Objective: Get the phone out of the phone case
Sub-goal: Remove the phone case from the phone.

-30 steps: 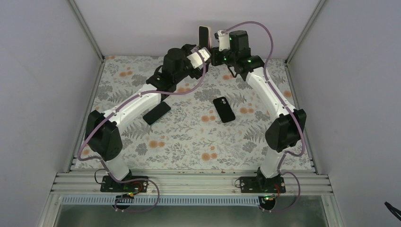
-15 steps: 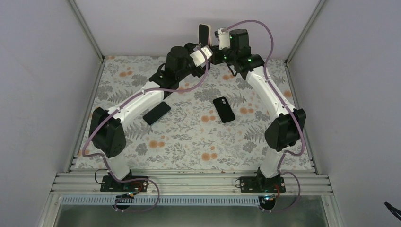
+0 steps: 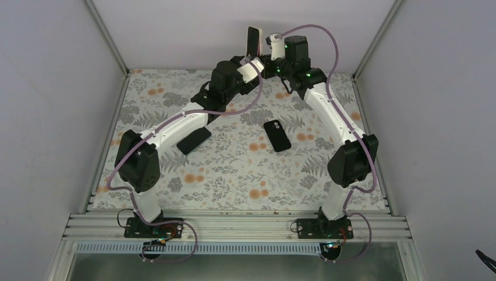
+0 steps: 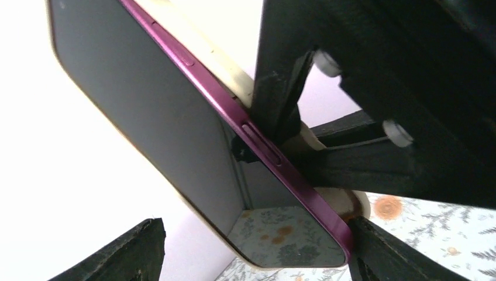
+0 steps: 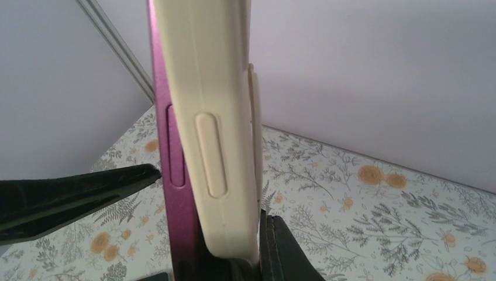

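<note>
My right gripper moves back, down and rightward in the top view next to release the cream case there, as the mat beside the black case (image 3: 312,138) is bare.
A phone with a purple rim and dark screen (image 4: 158,111) sits partly out of a cream case (image 5: 216,117), one long side free. It is held upright in the air at the back of the table (image 3: 252,40). My right gripper (image 5: 234,260) is shut on the lower end of the cased phone, and also shows in the top view (image 3: 262,59). The purple rim (image 5: 166,175) stands out beside the cream case wall. My left gripper (image 4: 251,249) is open around the phone's lower end. Its right finger (image 4: 386,252) touches the purple corner; its left finger (image 4: 134,254) is apart. It also shows in the top view (image 3: 250,61).
A black phone case with a camera cutout (image 3: 276,135) lies mid-table on the floral mat. A black phone (image 3: 193,140) lies flat under my left arm. The grey back wall is close behind the raised phone.
My left arm has reached further right and up, bringing its open gripper closer to the phone's lower end. The right gripper has lifted the phone slightly.
</note>
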Tool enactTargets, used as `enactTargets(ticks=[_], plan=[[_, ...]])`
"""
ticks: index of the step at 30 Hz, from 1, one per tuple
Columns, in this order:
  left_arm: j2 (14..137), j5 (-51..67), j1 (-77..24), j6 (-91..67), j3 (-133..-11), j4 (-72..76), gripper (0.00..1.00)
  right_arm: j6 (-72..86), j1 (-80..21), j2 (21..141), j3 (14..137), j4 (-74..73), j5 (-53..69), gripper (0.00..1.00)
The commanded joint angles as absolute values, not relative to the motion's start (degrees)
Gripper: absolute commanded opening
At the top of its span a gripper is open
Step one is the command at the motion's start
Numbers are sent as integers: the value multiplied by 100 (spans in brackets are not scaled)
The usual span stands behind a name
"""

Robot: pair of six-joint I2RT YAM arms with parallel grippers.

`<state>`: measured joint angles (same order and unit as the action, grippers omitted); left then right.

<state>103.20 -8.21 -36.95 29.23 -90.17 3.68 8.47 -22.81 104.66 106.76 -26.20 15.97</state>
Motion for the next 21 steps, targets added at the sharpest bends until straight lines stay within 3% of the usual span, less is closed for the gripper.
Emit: enactTargets(ticks=[1,7,10,13,21], plan=[[10304,-2182,-3576,2883,-8936,1326,75,931,-2328,10136,10497,-2256,1947,3],[10094,-2819,-3508,3106,-8727,2502,73,838,-2415,10169,10105,-2233,2642,3],[10091,-3099,-3507,3307,-8620,3084,66,730,-2535,10228,9938,-2205,3368,3],[10186,-3272,-3515,3479,-8614,3387,53,556,-2629,10422,9922,-2283,4372,3],[10397,-3201,-3582,3733,-8640,3688,46,55,-3013,10605,10062,-2682,5260,3]])
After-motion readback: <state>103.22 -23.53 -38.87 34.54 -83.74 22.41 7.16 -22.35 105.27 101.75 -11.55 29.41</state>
